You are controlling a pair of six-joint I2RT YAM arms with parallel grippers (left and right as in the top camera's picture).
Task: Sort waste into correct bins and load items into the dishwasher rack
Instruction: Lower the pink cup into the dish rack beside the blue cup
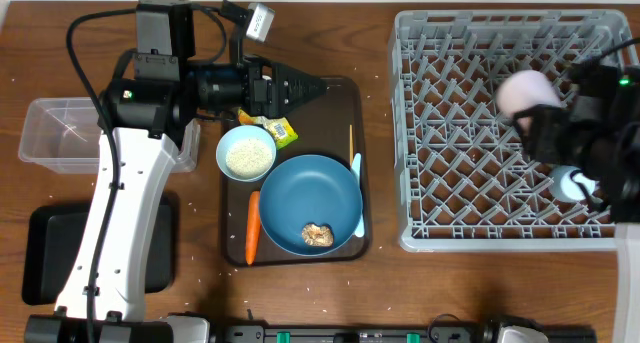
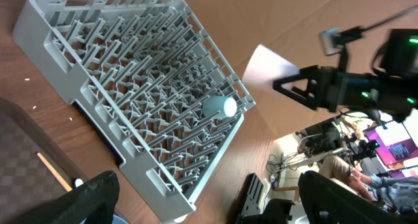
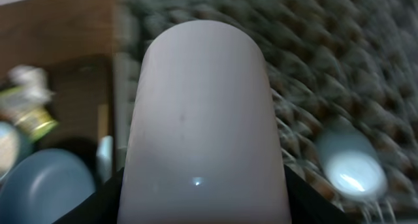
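Observation:
My right gripper needs to lower the pink cup next, toward the right in its wrist view, onto empty dishwasher rack pegs beside the light blue cup, and release it.
Over the grey dishwasher rack (image 1: 500, 133) my right gripper (image 1: 545, 123) is shut on the pink cup (image 1: 525, 93), which fills the right wrist view (image 3: 202, 119). A light blue cup (image 1: 570, 181) lies in the rack near the right side (image 2: 219, 107). My left gripper (image 1: 300, 88) hangs open and empty over the far edge of the brown serving tray (image 1: 340, 93), its fingers (image 2: 85, 201) spread wide. On that tray lie the snack wrapper (image 1: 283, 131), a pale blue bowl (image 1: 246, 153) of rice, the carrot (image 1: 253, 226), the blue plate (image 1: 311, 203) with a brown lump (image 1: 319, 234), the spoon (image 1: 357, 188) and chopsticks (image 1: 351, 141).
The clear tub (image 1: 60, 133) stands at the far left, partly under my left arm. The flat black tray (image 1: 50, 253) lies in front of it. Rice grains are scattered on the wooden table around the serving tray.

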